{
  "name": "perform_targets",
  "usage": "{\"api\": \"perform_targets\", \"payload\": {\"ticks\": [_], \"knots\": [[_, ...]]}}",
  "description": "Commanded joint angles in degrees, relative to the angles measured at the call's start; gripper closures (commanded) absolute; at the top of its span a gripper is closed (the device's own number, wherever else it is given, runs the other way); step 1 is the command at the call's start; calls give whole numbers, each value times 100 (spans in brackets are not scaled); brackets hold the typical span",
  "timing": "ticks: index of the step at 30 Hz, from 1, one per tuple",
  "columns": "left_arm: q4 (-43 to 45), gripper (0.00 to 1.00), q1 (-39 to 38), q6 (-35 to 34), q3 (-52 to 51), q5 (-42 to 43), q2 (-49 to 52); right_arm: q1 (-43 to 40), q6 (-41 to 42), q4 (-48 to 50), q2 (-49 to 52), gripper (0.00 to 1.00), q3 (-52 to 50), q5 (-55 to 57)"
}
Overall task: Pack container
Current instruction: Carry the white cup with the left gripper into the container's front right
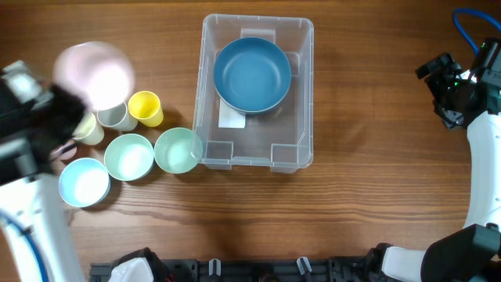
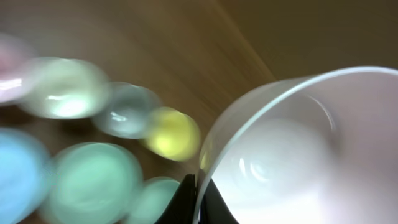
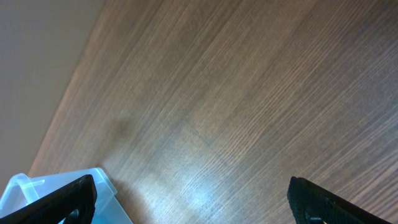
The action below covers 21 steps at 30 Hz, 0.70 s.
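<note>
I will swing my left gripper past the yellow cup, then down into the container's near corner (image 1: 274, 131) away from the cups, as the container's bottom beside the blue bowl is empty.
The clear container (image 1: 301, 86) sits at the table's centre with a blue bowl (image 1: 252, 74) inside. My left gripper (image 2: 200, 202) is shut on the rim of a pink bowl (image 1: 94, 74), held above the cups at the left; the bowl fills the right of the left wrist view (image 2: 311, 155). My right gripper (image 3: 189, 199) is open and empty over bare wood at the far right, with a corner of the container (image 3: 56, 196) at its left finger.
At the left stand a yellow cup (image 1: 145, 109), a grey cup (image 1: 116, 117), a cream cup (image 1: 90, 130), two mint bowls (image 1: 129, 157) (image 1: 178, 150) and a light blue bowl (image 1: 84, 182). The left wrist view is blurred.
</note>
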Motion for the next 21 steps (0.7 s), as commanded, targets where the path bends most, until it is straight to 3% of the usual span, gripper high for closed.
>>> {"api": "perform_targets", "payload": {"ticks": [1, 6, 9, 19, 21], "knots": [[428, 96, -2133, 511, 59, -964, 297, 9, 61, -2, 42, 0, 31, -48], [1097, 96, -4063, 977, 59, -1353, 1322, 9, 63, -2, 42, 0, 31, -48], [1231, 96, -4725, 994, 59, -1572, 2090, 9, 61, -2, 42, 0, 31, -48], [1355, 95, -5337, 1071, 59, -1495, 3587, 9, 61, -2, 42, 0, 31, -48], [1360, 80, -5335, 1075, 59, -1497, 3587, 9, 59, -2, 42, 0, 31, -48]]}}
